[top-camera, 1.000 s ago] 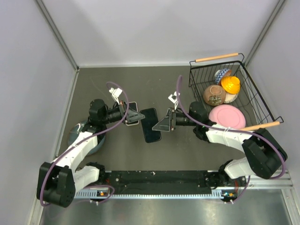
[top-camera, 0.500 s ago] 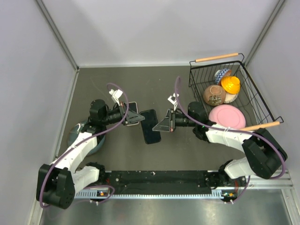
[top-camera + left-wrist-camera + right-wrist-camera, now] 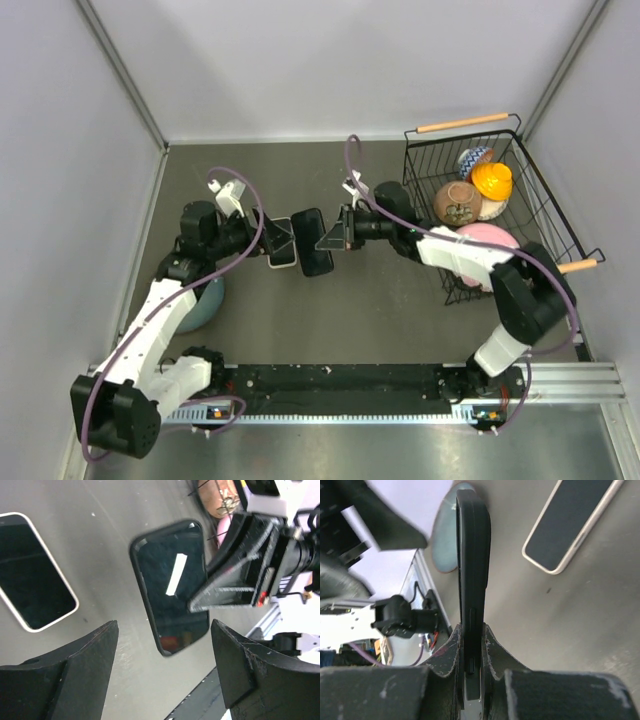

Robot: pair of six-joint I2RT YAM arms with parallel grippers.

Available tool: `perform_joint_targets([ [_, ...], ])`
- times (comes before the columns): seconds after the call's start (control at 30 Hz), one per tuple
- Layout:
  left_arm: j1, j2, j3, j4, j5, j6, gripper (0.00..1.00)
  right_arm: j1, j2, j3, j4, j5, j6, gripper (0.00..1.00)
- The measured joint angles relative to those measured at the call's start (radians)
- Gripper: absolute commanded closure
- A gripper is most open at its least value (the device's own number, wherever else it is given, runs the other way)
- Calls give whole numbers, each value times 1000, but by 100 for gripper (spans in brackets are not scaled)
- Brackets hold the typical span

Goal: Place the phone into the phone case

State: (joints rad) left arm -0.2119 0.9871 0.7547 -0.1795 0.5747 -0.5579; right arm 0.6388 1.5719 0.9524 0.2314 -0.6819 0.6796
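Observation:
The clear, bare tabletop point(image 3: 610, 565) beside the phone is below my right gripper, so next it should lower the phone case point(image 3: 472, 555) there, open side up, and release its edge.
The phone case point(image 3: 312, 240) is black with a raised rim and a white glare of light on its glossy face. My right gripper point(image 3: 330, 240) is shut on its edge. From the right wrist the phone case point(image 3: 472, 555) shows edge-on, clamped in my right gripper point(image 3: 472, 650). The phone point(image 3: 283, 243), dark-screened with a white rim, lies flat on the table just left of the case. My left gripper point(image 3: 266, 240) is open beside the phone, holding nothing. In the left wrist view, the phone point(image 3: 35, 572) is at left, the phone case point(image 3: 170, 585) lies ahead, and my left gripper point(image 3: 165, 680) frames them.
A black wire basket point(image 3: 500, 135) at the right holds a pink plate point(image 3: 485, 245), a brown bowl point(image 3: 457, 203) and a yellow object point(image 3: 492, 180). A blue-grey bowl point(image 3: 205, 300) sits under my left arm. Grey walls enclose the table.
My left gripper has opened and drawn back to the left. My right gripper has shut on the phone case and carried it down and toward the back, next to the phone.

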Motion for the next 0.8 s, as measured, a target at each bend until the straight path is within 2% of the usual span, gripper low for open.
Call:
perform_joint_targets([
  [0.23,0,-60,18,-153,-126,114,21,-18,212,167,-125,69,-32,99],
  [0.5,0,-149,17,-188,-174,139,21,-40,375,257,-218,151,-77,92],
  [0.6,0,-161,15,-188,-176,139,21,-62,426,279,-232,143,-75,81],
  [0.63,0,-163,15,-188,-176,139,21,-68,434,285,-233,132,-74,73],
  [0.73,0,-163,14,-188,-176,139,21,-79,454,308,-236,128,-79,61],
  [0.8,0,-163,12,-188,-176,139,21,-88,468,322,-235,121,-84,60],
])
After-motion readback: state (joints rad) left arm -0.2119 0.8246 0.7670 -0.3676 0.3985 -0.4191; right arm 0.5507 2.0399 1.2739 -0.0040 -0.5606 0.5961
